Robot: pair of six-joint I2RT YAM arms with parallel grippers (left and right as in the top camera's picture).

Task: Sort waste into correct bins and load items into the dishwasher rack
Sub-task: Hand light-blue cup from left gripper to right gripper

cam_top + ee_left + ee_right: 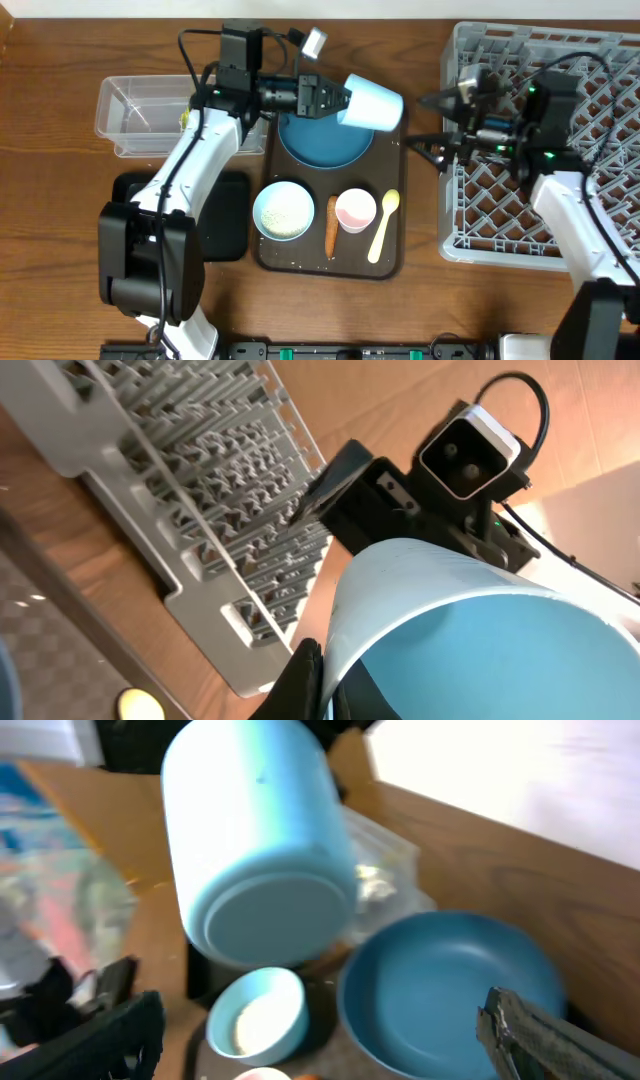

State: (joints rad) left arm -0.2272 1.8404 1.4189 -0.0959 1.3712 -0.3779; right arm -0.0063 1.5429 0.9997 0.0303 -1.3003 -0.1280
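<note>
The light blue cup's base [394, 112] [279, 919] faces my open right gripper, so I need to move the gripper's fingers to the left in the overhead view and close them around that base.
My left gripper [338, 101] is shut on the rim of the small light blue cup [373, 103] and holds it tilted in the air above the dark blue bowl [322, 142]. In the left wrist view the jaws [322, 678] pinch the cup's wall [450, 620]. My right gripper [432, 126] is open and empty at the left edge of the grey dishwasher rack [560, 225], facing the cup [260, 850]. Its fingers [318, 1015] frame the dark blue bowl [450, 980] and the pale blue-rimmed bowl of rice [258, 1015].
On the brown serving tray [300, 262] are the rice bowl [283, 211], an orange carrot stick [331, 226], a pink cup [355, 210] and a pale yellow spoon [384, 226]. The clear tub [135, 115] stands at the back left. The black tray [228, 215] lies under my left arm.
</note>
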